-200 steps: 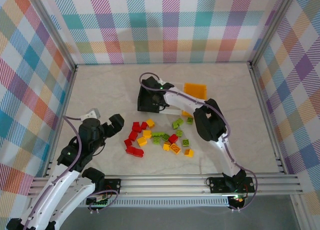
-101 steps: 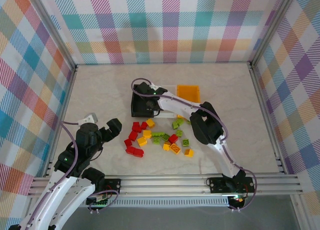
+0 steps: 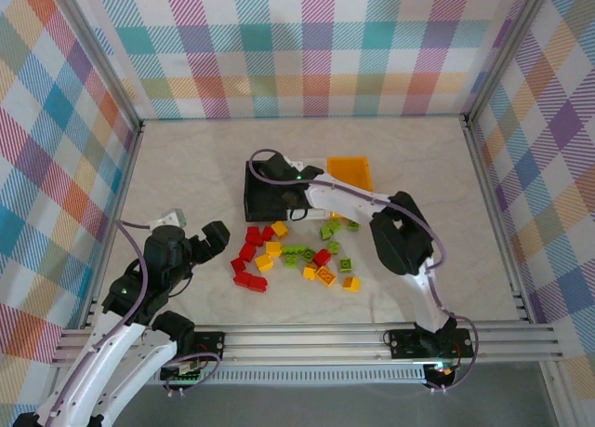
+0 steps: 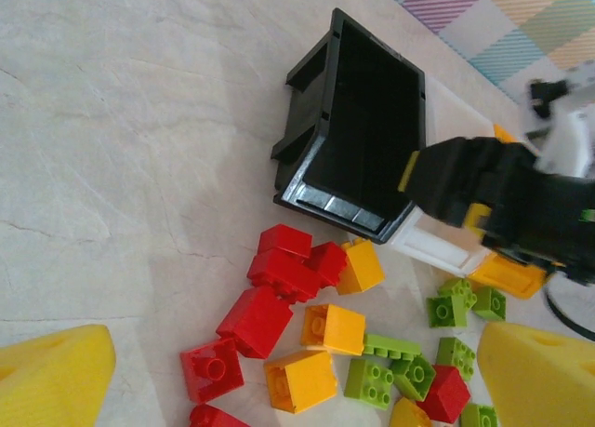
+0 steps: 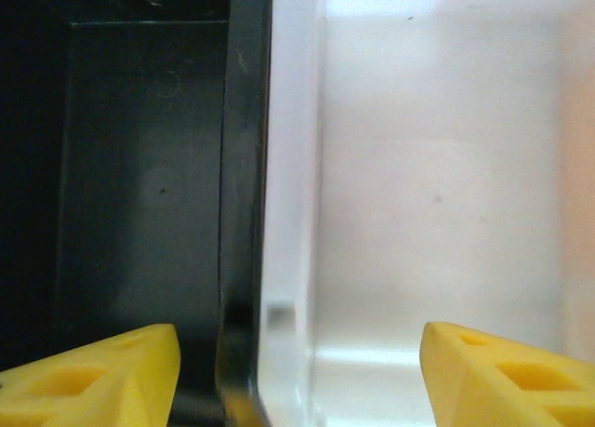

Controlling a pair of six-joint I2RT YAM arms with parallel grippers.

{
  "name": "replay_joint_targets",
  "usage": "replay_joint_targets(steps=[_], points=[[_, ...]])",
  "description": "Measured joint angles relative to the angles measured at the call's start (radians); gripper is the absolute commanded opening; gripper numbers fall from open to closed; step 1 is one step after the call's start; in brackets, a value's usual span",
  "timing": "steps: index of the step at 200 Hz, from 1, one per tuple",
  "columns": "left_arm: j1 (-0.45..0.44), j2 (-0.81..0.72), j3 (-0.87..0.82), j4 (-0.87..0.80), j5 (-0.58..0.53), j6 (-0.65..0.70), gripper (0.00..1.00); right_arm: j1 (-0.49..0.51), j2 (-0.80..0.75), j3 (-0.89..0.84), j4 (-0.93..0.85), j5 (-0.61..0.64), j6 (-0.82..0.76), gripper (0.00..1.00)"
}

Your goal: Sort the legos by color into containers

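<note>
My left gripper is open and will lower its fingers around the red brick that shows a round tube below it at the edge of the pile, where empty marble leaves room.
Red (image 3: pixel 249 252), yellow-orange (image 3: pixel 325 275) and lime green (image 3: pixel 297 253) legos lie scattered mid-table. Behind them stand the black bin (image 3: pixel 260 193), the white bin (image 3: pixel 325 208) partly under the right arm, and the orange bin (image 3: pixel 351 171). My right gripper (image 3: pixel 294 194) hangs over the seam between black and white bins; in the right wrist view it (image 5: pixel 297 380) is open, its yellow fingertips (image 5: pixel 93 371) straddling the black wall (image 5: pixel 237 222) and white wall (image 5: pixel 293 194) without touching. My left gripper (image 3: pixel 216 236) is open left of the pile, holding nothing (image 4: pixel 297 390).
In the left wrist view the black bin (image 4: pixel 363 129) looks bare inside, with red bricks (image 4: pixel 279 273) just in front of it. Plaid walls enclose the table on three sides. Bare marble surface (image 3: pixel 186 166) lies left of the bins.
The right gripper swung left, the black bin shifting left with it, and its jaws have opened from shut. The left arm lowered slightly toward the pile.
</note>
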Motion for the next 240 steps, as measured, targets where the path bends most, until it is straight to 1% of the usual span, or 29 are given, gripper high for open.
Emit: replay_joint_targets(steps=[16, 31, 47, 72, 103, 130, 152, 175, 206, 240], points=[[0.000, 0.008, 0.007, -0.007, 0.025, 0.006, 1.00, 0.017, -0.111, -0.089, 0.014, 0.001, 0.005, 0.72], [-0.002, 0.017, 0.004, -0.026, 0.055, 0.004, 0.95, 0.042, -0.222, -0.185, 0.030, 0.005, 0.010, 0.72], [-0.015, 0.026, -0.026, -0.029, 0.072, 0.000, 0.93, 0.066, -0.332, -0.308, 0.053, 0.012, 0.029, 0.73], [-0.077, 0.043, -0.133, -0.031, 0.088, -0.023, 0.91, 0.091, -0.459, -0.513, 0.080, 0.011, 0.063, 0.73], [-0.174, 0.127, -0.201, -0.026, 0.055, -0.037, 0.91, 0.092, -0.547, -0.702, 0.098, 0.000, 0.105, 0.73], [-0.210, 0.254, -0.203, 0.027, 0.014, -0.033, 0.88, 0.092, -0.597, -0.759, 0.121, -0.003, 0.127, 0.73], [-0.230, 0.366, -0.203, 0.087, 0.000, -0.033, 0.89, 0.092, -0.629, -0.775, 0.148, -0.002, 0.137, 0.73], [-0.254, 0.438, -0.202, 0.122, -0.042, -0.033, 0.88, 0.092, -0.656, -0.799, 0.171, -0.002, 0.138, 0.73], [-0.256, 0.521, -0.185, 0.169, -0.119, -0.029, 0.81, 0.092, -0.679, -0.828, 0.184, -0.002, 0.141, 0.73], [-0.256, 0.665, -0.147, 0.243, -0.161, -0.025, 0.79, 0.092, -0.707, -0.857, 0.198, 0.003, 0.142, 0.73]])
